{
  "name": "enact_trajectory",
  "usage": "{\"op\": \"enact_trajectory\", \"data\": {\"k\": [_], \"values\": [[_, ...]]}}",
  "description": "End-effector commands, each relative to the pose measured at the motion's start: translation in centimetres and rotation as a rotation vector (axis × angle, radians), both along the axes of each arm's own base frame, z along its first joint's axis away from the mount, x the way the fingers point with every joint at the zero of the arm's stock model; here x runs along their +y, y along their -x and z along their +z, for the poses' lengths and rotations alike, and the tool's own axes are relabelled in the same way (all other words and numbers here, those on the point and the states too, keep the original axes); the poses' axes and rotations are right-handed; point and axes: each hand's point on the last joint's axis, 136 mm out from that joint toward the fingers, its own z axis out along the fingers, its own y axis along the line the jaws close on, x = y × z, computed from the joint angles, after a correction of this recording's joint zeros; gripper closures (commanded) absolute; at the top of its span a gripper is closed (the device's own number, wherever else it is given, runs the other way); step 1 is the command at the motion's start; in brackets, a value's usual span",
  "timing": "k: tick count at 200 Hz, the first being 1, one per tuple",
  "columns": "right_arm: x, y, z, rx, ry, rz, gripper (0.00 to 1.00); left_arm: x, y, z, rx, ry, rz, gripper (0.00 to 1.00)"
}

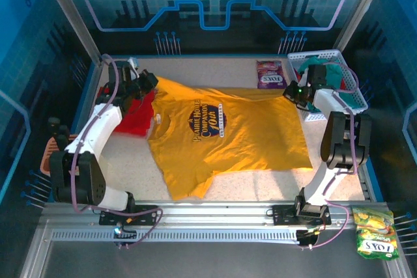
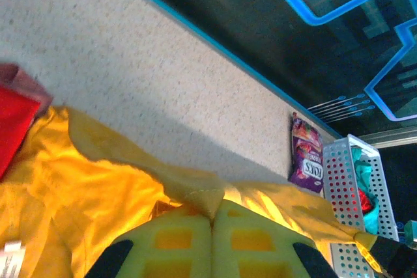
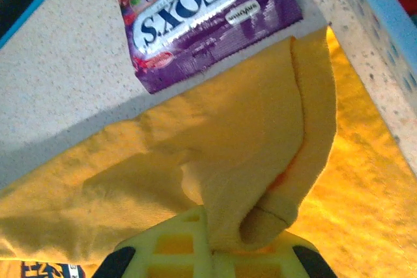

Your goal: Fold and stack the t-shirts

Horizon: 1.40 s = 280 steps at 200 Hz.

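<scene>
The shirt is still spread out. My right gripper should move back next and lower the shirt's corner onto the flat cloth beside the basket to release it.
A large mustard-yellow t-shirt (image 1: 225,131) with a dark chest logo lies spread across the table, stretched at its far edge between both grippers. My left gripper (image 1: 151,81) is shut on its far-left corner; the pinched cloth (image 2: 207,194) shows between the yellow pads (image 2: 171,242). My right gripper (image 1: 294,92) is shut on the far-right corner, a bunched fold (image 3: 267,180) hanging over its pads (image 3: 176,245). A red t-shirt (image 1: 135,115) lies folded under the left arm. Teal and red cloth (image 1: 335,73) sits in the white basket (image 1: 355,99).
A purple FOX'S snack packet (image 1: 270,74) lies at the far edge beside the basket. A yellow-green FOX'S packet (image 1: 376,232) rests on the frame at front right. Blue rims (image 2: 215,43) bound the speckled table (image 1: 215,69).
</scene>
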Motion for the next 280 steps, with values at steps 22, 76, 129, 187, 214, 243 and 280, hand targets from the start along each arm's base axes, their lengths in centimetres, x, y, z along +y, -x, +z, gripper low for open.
{"op": "enact_trajectory", "data": {"k": [22, 76, 129, 187, 214, 243, 280], "values": [[-1.6, 3.1, -1.8, 0.112, 0.048, -0.032, 1.00, -0.6, 3.8, -2.5, 0.154, 0.104, 0.009, 1.00], [-2.6, 4.3, -2.7, 0.151, 0.053, -0.071, 1.00, -1.1, 6.5, -3.9, 0.226, 0.143, 0.009, 1.00], [-2.7, 4.9, -3.8, 0.183, 0.054, -0.076, 1.00, -1.1, 8.6, -6.8, 0.302, 0.128, 0.021, 1.00], [-2.9, 4.9, -4.6, 0.214, 0.065, -0.084, 1.00, -0.7, 10.3, -10.8, 0.401, 0.088, 0.032, 1.00], [-3.1, 5.2, -5.1, 0.233, 0.075, -0.090, 1.00, -0.2, 10.8, -12.4, 0.448, 0.046, 0.035, 1.00], [-2.9, 5.5, -5.6, 0.252, 0.085, -0.084, 0.95, 0.5, 11.1, -14.2, 0.483, -0.004, 0.052, 1.00], [-2.7, 6.0, -5.7, 0.264, 0.109, -0.079, 0.71, 1.2, 10.8, -16.1, 0.553, -0.064, 0.051, 0.88]]}}
